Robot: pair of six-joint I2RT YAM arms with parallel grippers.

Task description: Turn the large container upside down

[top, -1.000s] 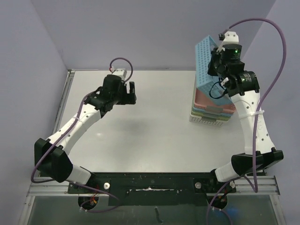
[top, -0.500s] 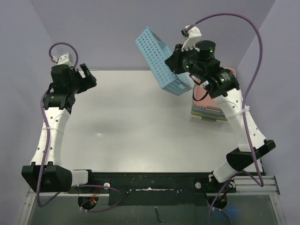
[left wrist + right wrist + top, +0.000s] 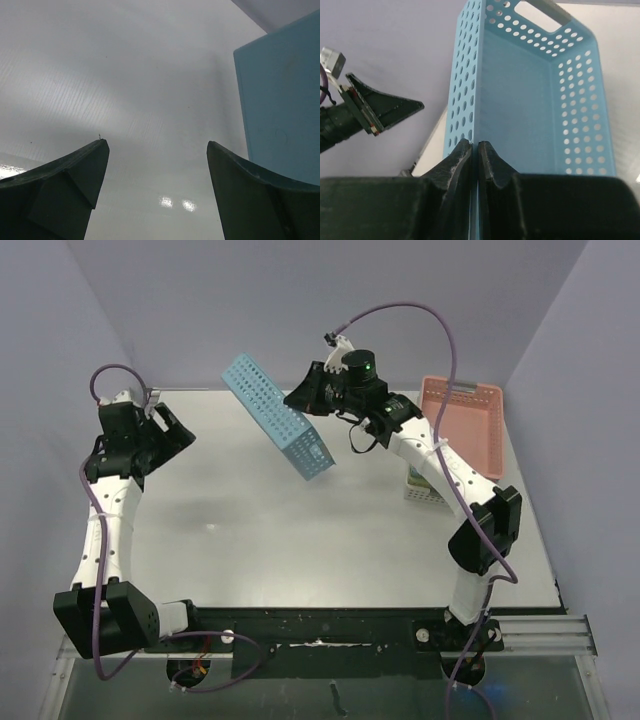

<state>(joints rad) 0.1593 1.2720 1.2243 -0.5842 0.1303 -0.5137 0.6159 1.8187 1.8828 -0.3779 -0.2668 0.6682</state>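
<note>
I will next lower my right gripper toward the bare tabletop below it and let go of the basket's rim, because the basket hangs tilted in the air.
The large container is a light blue perforated basket [image 3: 278, 428]. It hangs tilted in the air above the back middle of the table. My right gripper [image 3: 305, 398] is shut on its rim wall. In the right wrist view the fingers [image 3: 475, 144] pinch the thin blue wall, with the basket's hollow inside [image 3: 520, 100] to their right. My left gripper [image 3: 175, 427] is open and empty at the back left, apart from the basket. In the left wrist view [image 3: 157, 145] the jaws stand wide apart, with a solid face of the blue basket [image 3: 280, 100] at the right edge.
A pink basket [image 3: 463, 420] tops a stack of baskets [image 3: 425, 488] at the back right. Purple walls close the table at the back and both sides. The arm bases stand on the near rail [image 3: 320, 630].
My right arm has swung the blue basket left, away from the stack and toward the back middle, uncovering the pink basket. My left arm swung out to the back left.
</note>
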